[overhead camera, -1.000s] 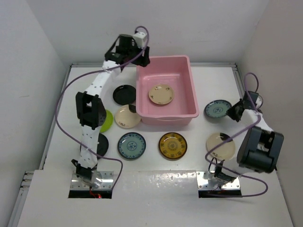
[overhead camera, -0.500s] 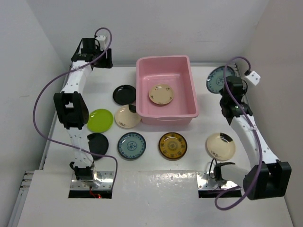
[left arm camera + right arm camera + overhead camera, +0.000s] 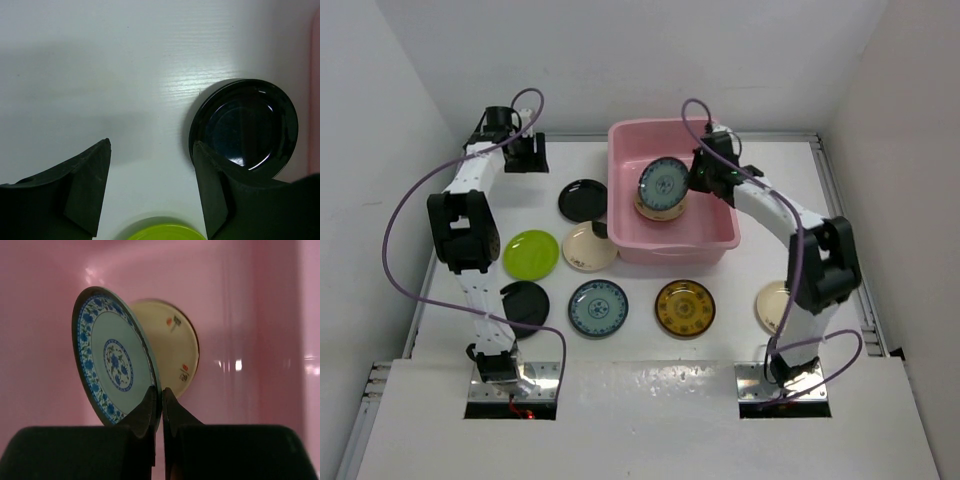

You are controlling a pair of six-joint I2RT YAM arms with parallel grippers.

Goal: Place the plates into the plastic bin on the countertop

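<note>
I need to move my left gripper toward the black plate beside the pink bin next. I need to lower it onto the plate's rim away from the bin (image 3: 562, 202) (image 3: 195, 127), where the open countertop leaves room.
My right gripper (image 3: 698, 176) is shut on the rim of a blue-patterned plate (image 3: 663, 185) and holds it tilted on edge inside the pink plastic bin (image 3: 675, 248). In the right wrist view the gripper (image 3: 161, 390) pinches that plate (image 3: 115, 360) just above a cream plate (image 3: 175, 342) lying on the bin floor. My left gripper (image 3: 525, 155) is open and empty over the white countertop (image 3: 740, 275) at the back left. In its wrist view the gripper (image 3: 150, 145) hovers beside a black plate (image 3: 242, 125), with a lime green plate (image 3: 165, 234) at the bottom edge.
On the countertop lie a black plate (image 3: 582, 200), a lime green plate (image 3: 531, 253), a cream plate (image 3: 590, 247), another black plate (image 3: 525, 303), a blue-patterned plate (image 3: 598, 307), a yellow-brown plate (image 3: 685, 308) and a cream plate (image 3: 782, 305) partly behind the right arm. White walls surround the top.
My right arm has swung left from the back right corner, carrying the blue-patterned plate into the bin. My left gripper has moved left and down, away from the bin, and stays open at the back left.
</note>
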